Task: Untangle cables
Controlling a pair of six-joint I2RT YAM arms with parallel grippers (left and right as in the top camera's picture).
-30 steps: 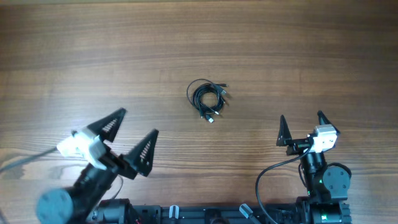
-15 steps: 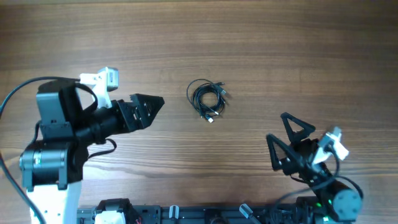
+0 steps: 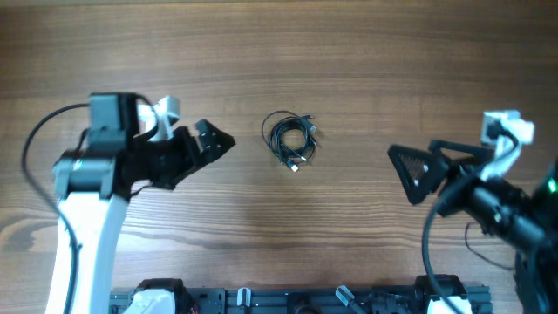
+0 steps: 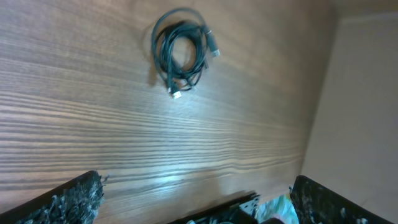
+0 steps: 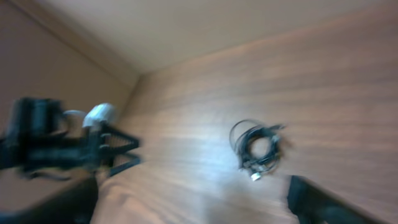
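Note:
The left gripper moves down and to the right in the overhead view onto a thin outer loop [image 3: 263,129] [image 4: 153,42] next, since it stands clear of the coil.
The cables [image 3: 290,139] lie as one small coiled black bundle with silver-tipped plugs on the wooden table [image 3: 349,61], near its middle. My left gripper [image 3: 218,141] is to the left of the bundle, pointing at it from a short gap, and is open and empty. In the left wrist view the cables [image 4: 180,53] lie well ahead of the wide-apart fingers [image 4: 62,202]. My right gripper [image 3: 403,170] is to the right of the bundle and farther off. It is also open and holds nothing. The blurred right wrist view shows the cables [image 5: 258,146] ahead of that gripper [image 5: 196,208].
The left arm [image 5: 68,146] shows across the table in the right wrist view. A pale wall [image 4: 360,93] rises past the table's edge. The arm bases and their thick black wiring [image 3: 52,148] stand along the front edge.
The left arm has come up from the front edge to the bundle's left. The right arm has swung right and turned its gripper toward the bundle. The cables have not moved.

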